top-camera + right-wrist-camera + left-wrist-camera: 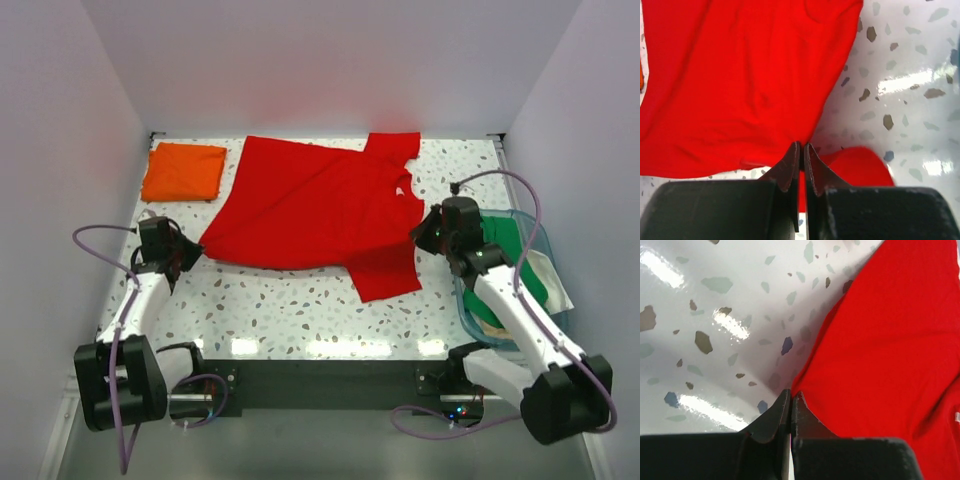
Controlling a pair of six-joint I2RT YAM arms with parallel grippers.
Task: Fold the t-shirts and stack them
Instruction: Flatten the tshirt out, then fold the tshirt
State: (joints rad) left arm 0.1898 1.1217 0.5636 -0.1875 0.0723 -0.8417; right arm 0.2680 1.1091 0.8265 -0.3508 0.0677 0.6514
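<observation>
I should next carry the pinched corner in my left gripper outward onto the red shirt's side edge [232, 200] [852, 305] and let go of it, because the shirt is spread out.
A bright red t-shirt [310, 205] lies spread across the middle of the table, one sleeve hanging toward the front. My left gripper [193, 255] is shut on its left corner; the left wrist view shows the red cloth [890, 350] pinched at the jaw tips [791, 395]. On the shirt's right edge my right gripper [420, 237] is shut too, with red cloth [740, 75] running between the jaws [802, 146]. An orange t-shirt [184, 171] lies folded at the back left. A green t-shirt [515, 260] sits in the tub on the right.
A translucent teal plastic tub [545, 238] stands at the right edge, under my right arm, with pale cloth under the green shirt. White walls close in the speckled table [290, 310] on three sides. A black rail runs along the front edge.
</observation>
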